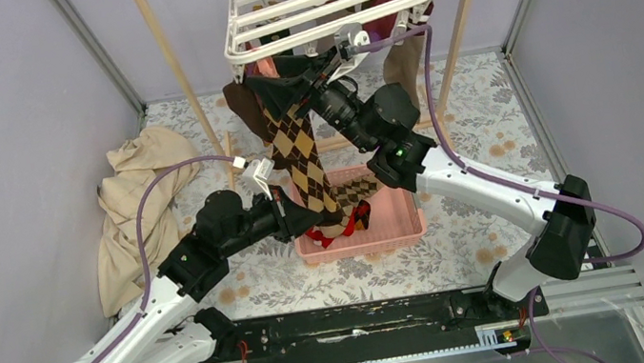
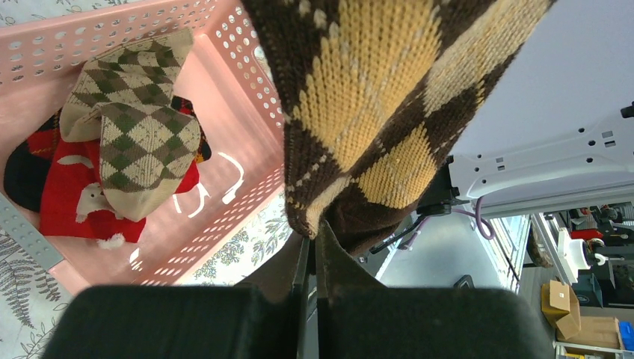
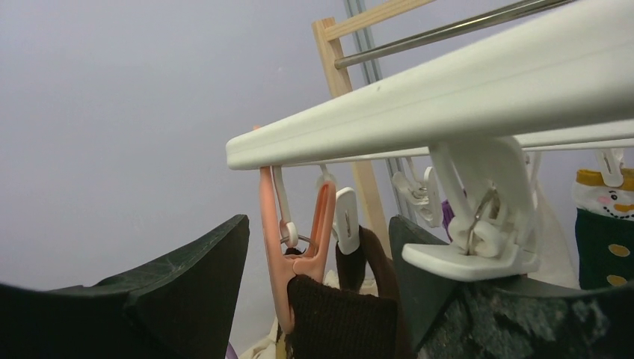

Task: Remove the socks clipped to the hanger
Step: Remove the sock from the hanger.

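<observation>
The basket's bare bottom is below my left gripper and to its right in the top view. I will move my left gripper down that way and release the sock.
A brown-yellow argyle sock [image 1: 299,151] hangs from the white hanger [image 1: 325,3] down over the pink basket [image 1: 401,223]. My left gripper [image 1: 312,217] is shut on its toe end [image 2: 329,217]; in the left wrist view the sock [image 2: 374,97] stretches up and away from my gripper [image 2: 312,239]. My right gripper [image 1: 325,63] is raised under the hanger's near edge. In the right wrist view it [image 3: 318,224] is open, its fingers standing either side of a pink clip [image 3: 295,247] that pinches the sock's brown cuff [image 3: 336,314], not touching it.
The basket [image 2: 224,187] holds a green argyle sock [image 2: 134,142] and a red one [image 2: 75,202]. More socks hang further back, one with a snowman [image 3: 602,232]. A white clip [image 3: 478,232] hangs close to my right finger. Beige cloth [image 1: 135,209] lies left; wooden poles [image 1: 176,68] flank the hanger.
</observation>
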